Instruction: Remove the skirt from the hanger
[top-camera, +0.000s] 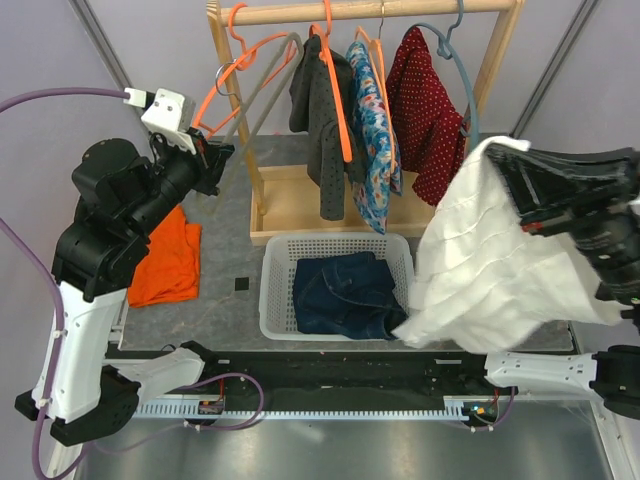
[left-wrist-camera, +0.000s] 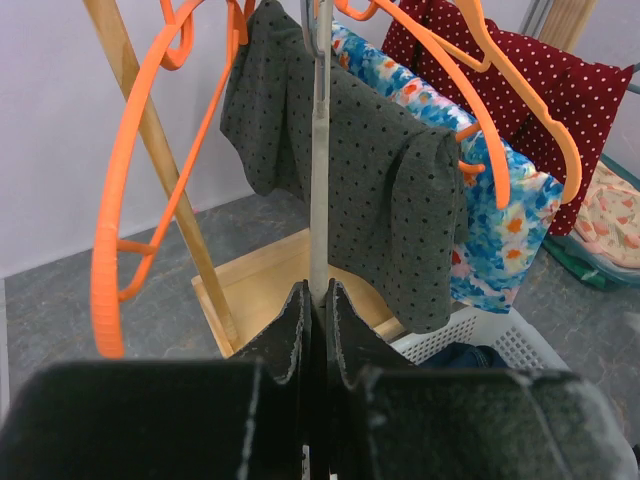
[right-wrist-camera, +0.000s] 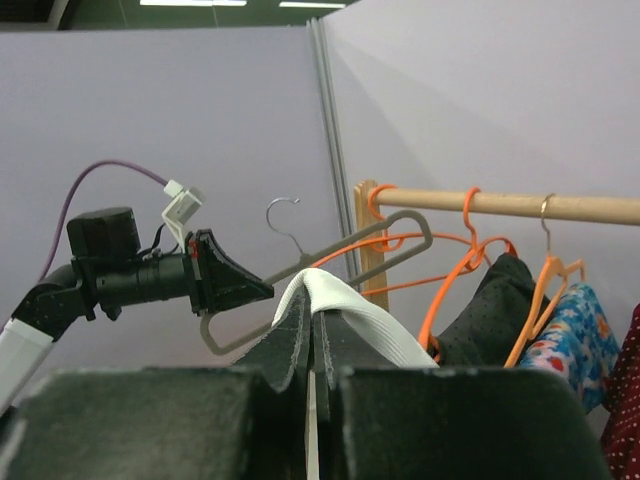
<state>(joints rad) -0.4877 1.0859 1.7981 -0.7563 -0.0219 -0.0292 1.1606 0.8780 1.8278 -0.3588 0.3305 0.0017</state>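
I will next move my left gripper outward to the gap in the rack's bar between orange hooks, hook the bare hanger (top-camera: 268, 92) there and let go of it.
The white skirt (top-camera: 490, 265) hangs free of the hanger, held up at the right above the table by my right gripper (top-camera: 512, 168). In the right wrist view that gripper (right-wrist-camera: 312, 305) is shut on the skirt's white waistband (right-wrist-camera: 365, 312). My left gripper (top-camera: 214, 160) is shut on the bare grey hanger (top-camera: 268, 92), held up at the left in front of the rack. In the left wrist view the jaws (left-wrist-camera: 318, 297) pinch the hanger's grey bar (left-wrist-camera: 320, 190). The hanger (right-wrist-camera: 345, 248) and the left gripper (right-wrist-camera: 228, 284) also show in the right wrist view.
A wooden clothes rack (top-camera: 370, 12) stands at the back with orange hangers (top-camera: 335, 80), a dark dotted garment (top-camera: 322, 110), a floral one (top-camera: 375, 130) and a red dotted one (top-camera: 425, 110). A white basket (top-camera: 275, 300) holds jeans (top-camera: 345, 290). An orange cloth (top-camera: 170, 260) lies at the left.
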